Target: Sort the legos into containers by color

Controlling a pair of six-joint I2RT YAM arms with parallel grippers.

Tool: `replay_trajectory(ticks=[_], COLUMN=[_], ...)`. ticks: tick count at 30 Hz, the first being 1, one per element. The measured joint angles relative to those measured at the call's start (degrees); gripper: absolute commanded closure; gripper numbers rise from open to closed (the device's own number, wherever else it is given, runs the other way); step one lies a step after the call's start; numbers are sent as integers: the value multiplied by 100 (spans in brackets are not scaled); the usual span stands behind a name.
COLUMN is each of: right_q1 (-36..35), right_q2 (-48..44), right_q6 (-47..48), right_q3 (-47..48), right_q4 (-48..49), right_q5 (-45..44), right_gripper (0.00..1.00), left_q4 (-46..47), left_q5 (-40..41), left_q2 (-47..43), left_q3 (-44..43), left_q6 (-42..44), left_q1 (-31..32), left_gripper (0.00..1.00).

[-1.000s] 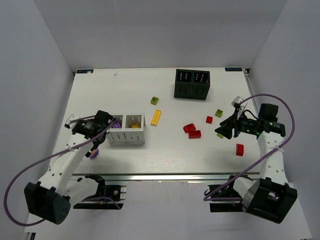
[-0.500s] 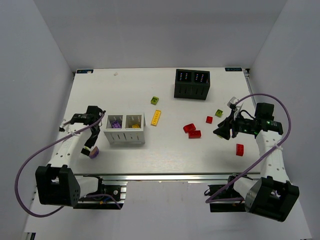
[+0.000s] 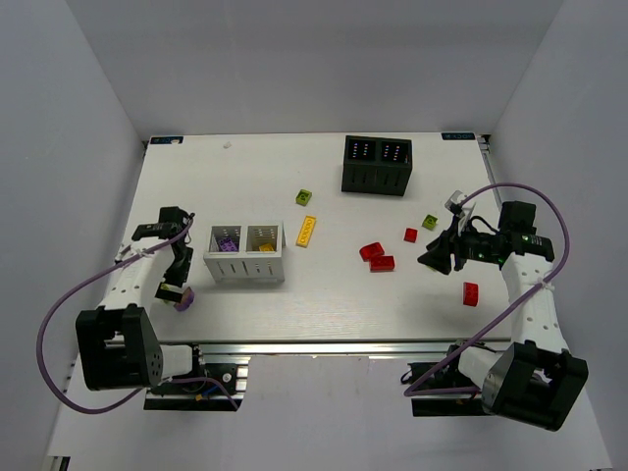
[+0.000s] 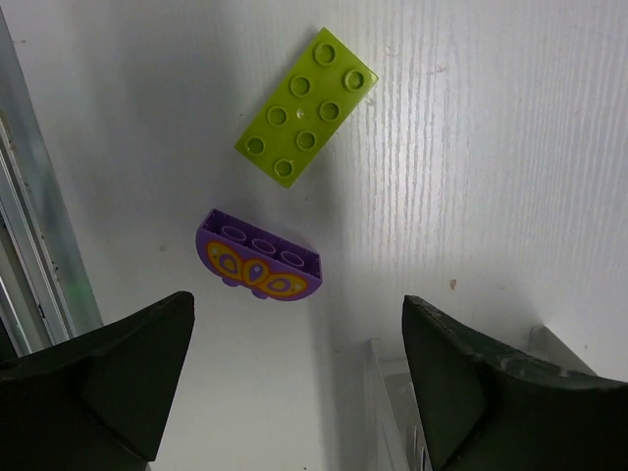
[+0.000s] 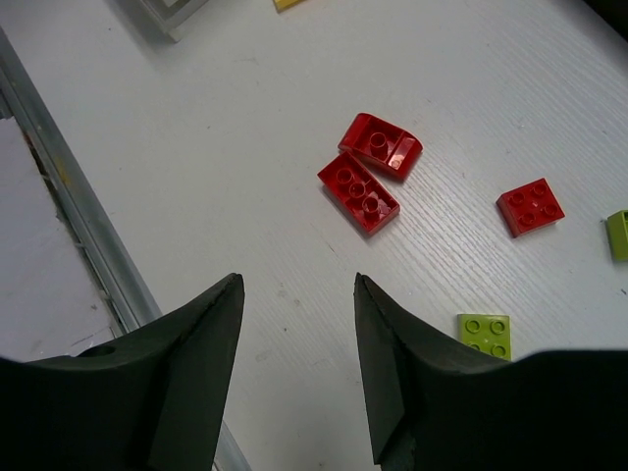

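Observation:
I will next lower my left gripper and ease it back toward the bar, so that its fingers go around the purple arched brick (image 4: 259,257). The brick is below, nearer the gripper's finger by the bar.
The white box (image 3: 245,267) holds purple bricks (image 3: 229,241) in its left compartment and yellow ones (image 3: 263,245) in its right. My left gripper (image 3: 175,287) is open and empty, just left of that box. In the left wrist view a purple arched brick (image 4: 259,268) and a lime brick (image 4: 306,106) lie ahead of the left gripper (image 4: 296,306). My right gripper (image 3: 434,259) is open and empty over the table. Two red bricks (image 5: 358,191) lie ahead of the right gripper (image 5: 296,285), and a lime brick (image 5: 485,335) lies beside its right finger.
The black box (image 3: 377,165) stands at the back. Loose on the table are a yellow brick (image 3: 308,231), lime bricks (image 3: 304,196) (image 3: 430,223) and red bricks (image 3: 410,235) (image 3: 471,293). The table's front rail (image 3: 314,345) runs close to both grippers.
My left gripper has swung away from the white box's purple compartment, left and toward the front edge, and now hangs over the purple arched brick. The right gripper has barely moved.

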State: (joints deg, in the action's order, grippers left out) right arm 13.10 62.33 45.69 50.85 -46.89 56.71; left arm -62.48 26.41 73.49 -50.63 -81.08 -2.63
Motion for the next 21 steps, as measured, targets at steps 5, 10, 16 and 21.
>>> replay_trajectory(ticks=[5,10,16,21], right_q1=[0,0,0,4], right_q2=[15,70,74,74], right_q6=[11,46,90,105], right_q3=[0,2,2,2], right_q4=[-26,-87,-120,-122], right_q5=[0,-2,-2,-2], right_gripper=[46,46,46,46], left_q4=[7,20,188,382], left_q5=[-17,-44,-61,-157], left_q2=[-22,-127,-61,116], left_q3=[186,610,645,645], left_q6=[-11,-17,-44,-79], left_q1=[-216,-385,-470,-503], left_gripper=[3,3,3,3])
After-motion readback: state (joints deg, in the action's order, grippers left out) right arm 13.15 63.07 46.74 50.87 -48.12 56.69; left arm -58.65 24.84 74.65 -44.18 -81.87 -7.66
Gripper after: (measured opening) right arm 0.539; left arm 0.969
